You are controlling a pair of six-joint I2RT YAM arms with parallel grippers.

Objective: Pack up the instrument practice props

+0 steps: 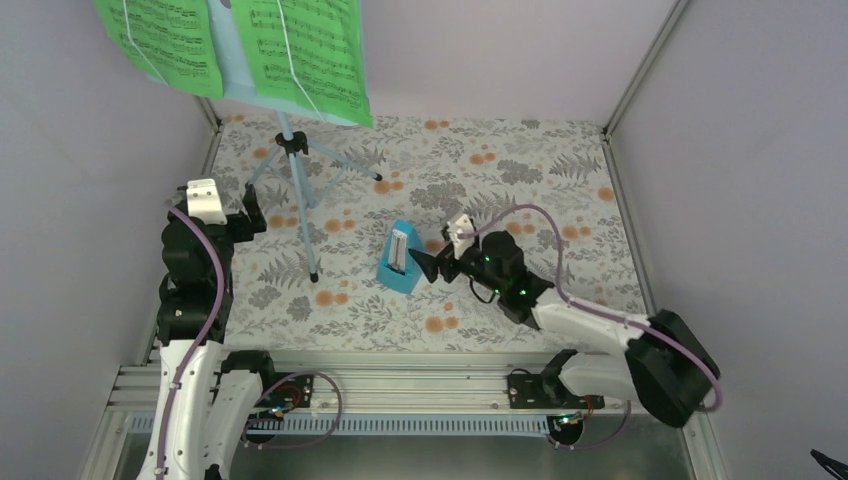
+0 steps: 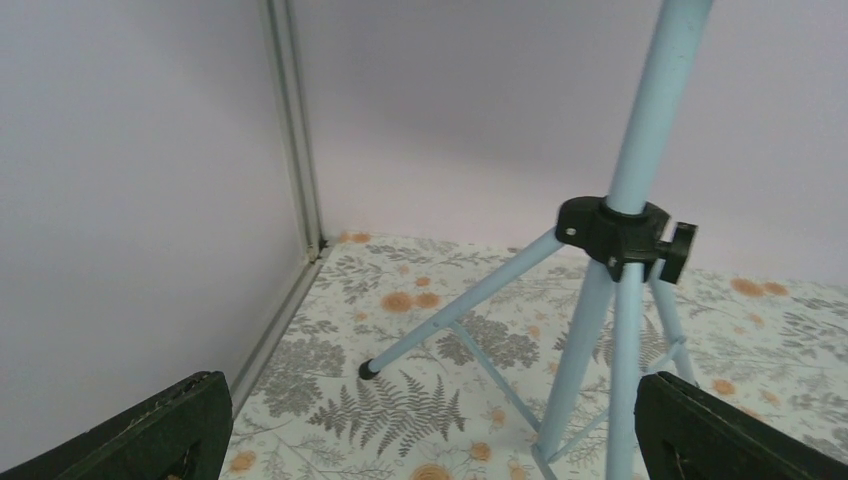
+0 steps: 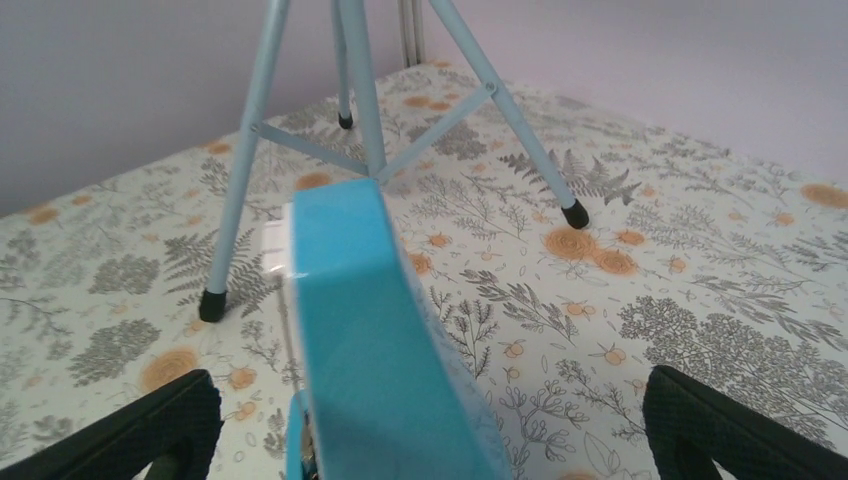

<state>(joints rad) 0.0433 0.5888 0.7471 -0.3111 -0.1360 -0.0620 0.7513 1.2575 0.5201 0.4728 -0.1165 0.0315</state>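
Note:
The stand's near leg is to the right in the top view. My left gripper needs to swing that way next and close around it below the hub.
The pale blue tripod music stand stands at the back left, with bright green sheet-music pages on its desk. In the left wrist view its black hub and legs rise just ahead. My left gripper is open beside the stand's legs, its fingers wide apart with nothing between them. The small blue wedge-shaped metronome stands mid-table, white face toward the near edge. My right gripper is open at its right side. In the right wrist view the metronome sits between the spread fingers, untouched.
A floral cloth covers the table. Pale walls with aluminium corner posts enclose it on three sides. The arms' mounting rail runs along the near edge. A tripod foot rests close to the metronome's left.

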